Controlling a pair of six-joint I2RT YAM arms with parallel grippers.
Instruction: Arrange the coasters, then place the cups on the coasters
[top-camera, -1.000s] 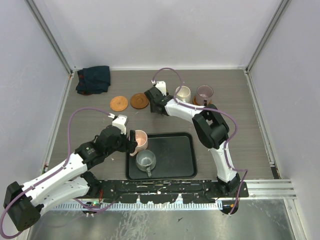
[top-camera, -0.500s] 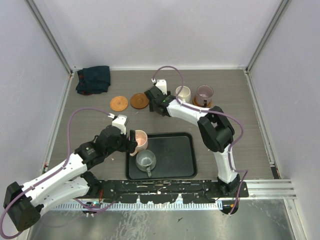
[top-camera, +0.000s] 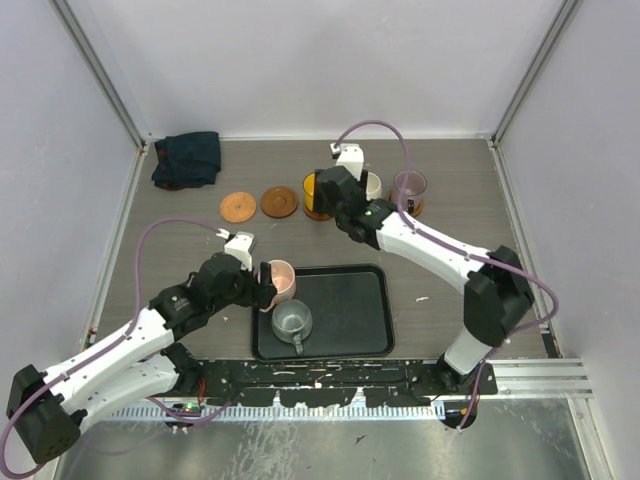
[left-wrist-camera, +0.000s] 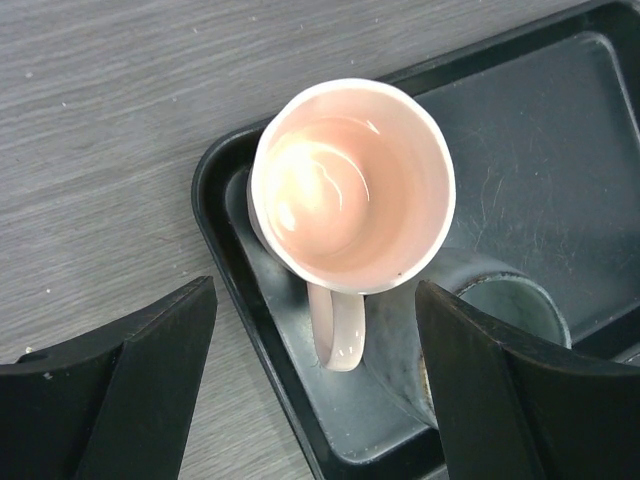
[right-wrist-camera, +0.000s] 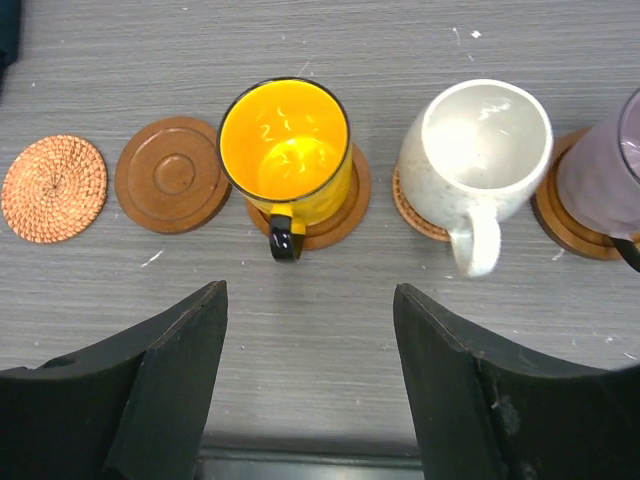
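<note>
The pink cup's handle (top-camera: 268, 304) (left-wrist-camera: 339, 333) sticks out below my left gripper, between its open fingers, so I will lower the gripper around that handle and close them.
The pink cup (left-wrist-camera: 350, 190) stands in the left end of the black tray (left-wrist-camera: 560, 150), with the grey cup (left-wrist-camera: 500, 300) beside it. My left gripper (left-wrist-camera: 315, 300) is open above the pink cup's handle, touching nothing. In a back row the yellow cup (right-wrist-camera: 285, 140), cream-white cup (right-wrist-camera: 480, 140) and mauve cup (right-wrist-camera: 600, 180) each sit on a coaster (right-wrist-camera: 350, 200). Two bare coasters, one plain (right-wrist-camera: 172, 175) and one woven-looking (right-wrist-camera: 55, 188), lie to their left. My right gripper (right-wrist-camera: 308, 300) hangs open and empty high above the table, near the yellow cup.
A dark blue cloth (top-camera: 187, 158) lies bunched in the back left corner. The tray (top-camera: 345, 320) sits near the arm bases, with the grey cup (top-camera: 292, 320) in it. Grey walls enclose the table on three sides.
My right gripper has opened, let go of the yellow cup and drawn back to the right, leaving it on its coaster. The left arm has stayed put.
</note>
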